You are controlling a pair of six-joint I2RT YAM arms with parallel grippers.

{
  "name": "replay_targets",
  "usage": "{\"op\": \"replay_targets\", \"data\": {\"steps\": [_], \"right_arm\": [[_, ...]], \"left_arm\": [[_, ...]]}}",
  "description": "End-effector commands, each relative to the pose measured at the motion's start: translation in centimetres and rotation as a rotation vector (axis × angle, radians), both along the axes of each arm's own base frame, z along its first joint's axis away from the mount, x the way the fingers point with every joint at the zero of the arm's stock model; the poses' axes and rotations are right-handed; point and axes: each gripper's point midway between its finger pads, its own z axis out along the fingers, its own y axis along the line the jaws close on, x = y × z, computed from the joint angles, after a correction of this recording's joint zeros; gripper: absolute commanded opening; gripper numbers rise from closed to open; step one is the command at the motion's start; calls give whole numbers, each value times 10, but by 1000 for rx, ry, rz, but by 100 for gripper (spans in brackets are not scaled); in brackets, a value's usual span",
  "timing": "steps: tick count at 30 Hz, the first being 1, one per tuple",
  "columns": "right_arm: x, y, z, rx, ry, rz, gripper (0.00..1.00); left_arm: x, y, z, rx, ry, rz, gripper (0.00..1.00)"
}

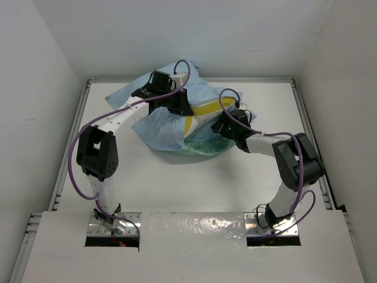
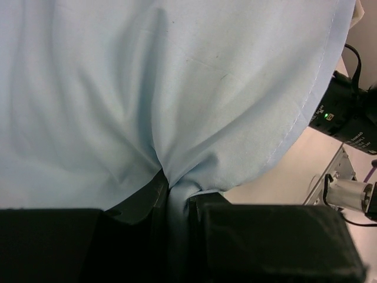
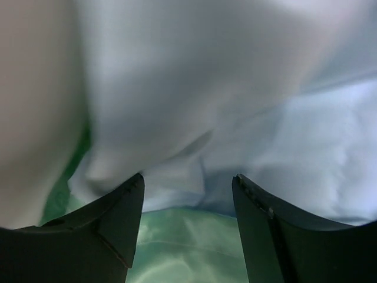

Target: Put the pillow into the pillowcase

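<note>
Next, my left gripper draws its pinched blue cloth back over the pillow's cream strip and releases it, because the pillow still shows at the pillowcase's opening.
The pillowcase lies bunched at the table's far middle, light blue on top with its mint green face showing at the near edge. The pillow shows only as a yellow band and a cream strip at the case's mouth. My left gripper is shut on a pinch of the blue pillowcase cloth. My right gripper is open against the case's right side; its fingers straddle blue cloth above the mint green face, holding nothing.
White walls enclose the white table on three sides. The right arm's black wrist shows at the right of the left wrist view.
</note>
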Motion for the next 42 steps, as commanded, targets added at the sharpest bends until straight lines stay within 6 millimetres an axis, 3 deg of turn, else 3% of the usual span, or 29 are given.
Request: {"op": "replay_targets", "data": {"steps": [1,4,7,9,11,13,14,18,20,22,23,24,26,28,30,31,33,34,35,36,37,39,40,42], "right_arm": [[20,16,32,-25,-112,96,61],[16,29,46,-8,-146,150,62],[-5,42,47,-25,-167,208,61],[-11,45,58,-16,-201,198,61],[-11,49,64,16,-219,161,66],[1,49,68,53,-210,87,69],[4,43,52,32,-154,40,70],[23,42,37,23,-100,-23,65],[24,37,16,15,-41,-52,63],[29,30,10,34,-34,-80,60],[34,32,15,56,-64,-80,56],[37,31,14,56,-67,-76,32],[36,27,12,28,-46,-81,4],[32,20,26,-2,-63,-83,0],[12,7,22,-39,-45,-70,0],[6,7,45,-24,-89,-42,0],[-15,-4,43,-82,-66,27,0],[-25,1,57,-76,-82,114,0],[-37,-8,50,-85,-27,144,0],[-56,-8,51,-73,2,217,0],[-57,-15,58,-76,-19,205,0],[-75,-31,52,-48,20,215,0],[-77,-34,58,-36,1,222,0],[-85,-33,76,-19,-23,260,0]], "left_arm": [[15,-7,39,-91,-119,-17,0],[15,-7,40,-91,-123,-13,0],[17,-6,41,-86,-130,-6,0],[17,-6,41,-86,-129,-4,0],[18,-7,41,-91,-130,-7,0],[19,-8,44,-96,-135,-7,0],[20,-8,44,-96,-134,-5,0],[19,-7,50,-94,-149,-7,0],[19,-6,50,-90,-151,-4,0],[17,-6,49,-87,-150,-8,0],[17,-6,50,-88,-150,-9,0],[16,-5,49,-85,-148,-12,0],[16,-4,46,-75,-150,-8,0],[21,4,36,-19,-162,12,0],[30,16,25,76,-223,22,0],[32,21,14,119,-234,20,0],[34,30,-14,259,-300,-43,0],[33,30,-31,312,-303,-70,0],[30,28,-42,362,-328,-125,0],[23,28,-66,393,-288,-166,0],[18,24,-77,404,-269,-207,0],[1,18,-99,438,-221,-314,0],[-6,17,-123,467,-170,-356,0],[-19,13,-144,516,-130,-427,0]]}}
